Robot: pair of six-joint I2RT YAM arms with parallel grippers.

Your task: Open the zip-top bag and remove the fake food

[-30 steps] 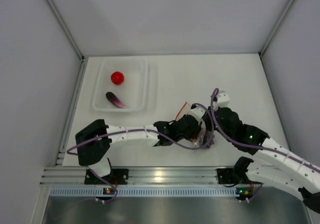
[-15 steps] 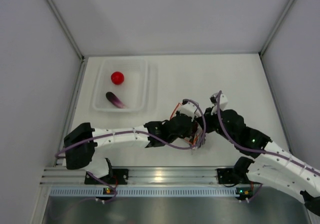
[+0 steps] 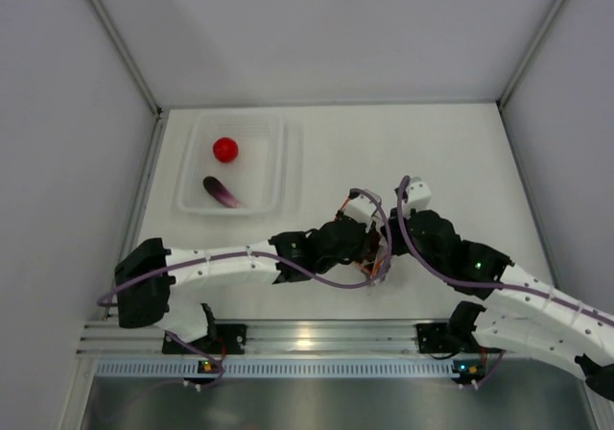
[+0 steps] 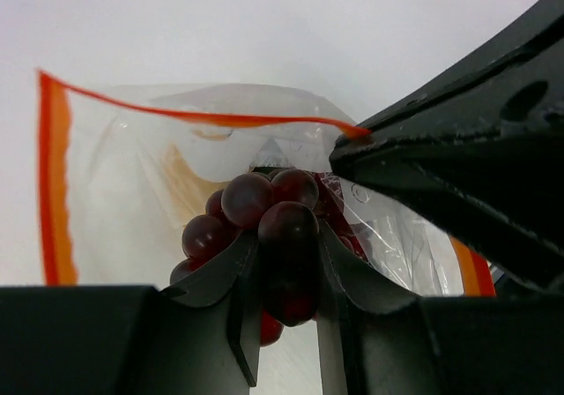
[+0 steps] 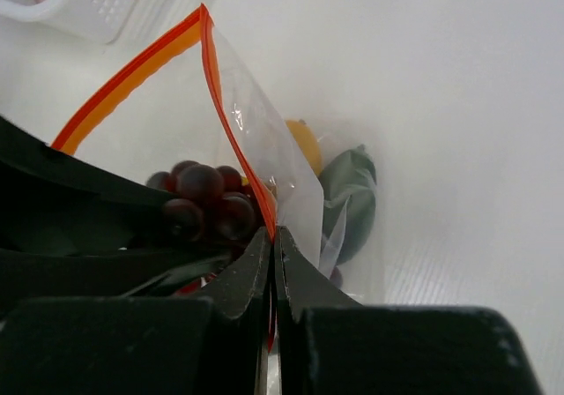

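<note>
My left gripper next lifts the grapes from the bag, moves outward and lowers to release them beside the tomato (image 3: 225,149), where the tray's bottom is bare.
The clear zip-top bag (image 4: 132,201) with its red-orange zipper strip is held open between my arms near the table's middle front (image 3: 376,250). My left gripper (image 4: 286,245) is shut on the dark purple grape bunch (image 4: 264,214) at the bag's mouth. My right gripper (image 5: 271,241) is shut on the bag's zipper edge (image 5: 231,130). The yellow lemon (image 5: 304,144) and the dark green oval (image 5: 351,197) lie inside the bag. The red tomato (image 3: 225,149) and the purple eggplant (image 3: 222,192) lie in the tray.
The rigid clear tray (image 3: 278,166) stands at the back left of the table. Grey walls enclose the table on the left, back and right. The arm bases and a metal rail (image 3: 307,339) run along the near edge.
My left arm has risen and its gripper still holds the grapes at the bag's mouth. My right gripper has shifted slightly left, still holding the bag edge.
</note>
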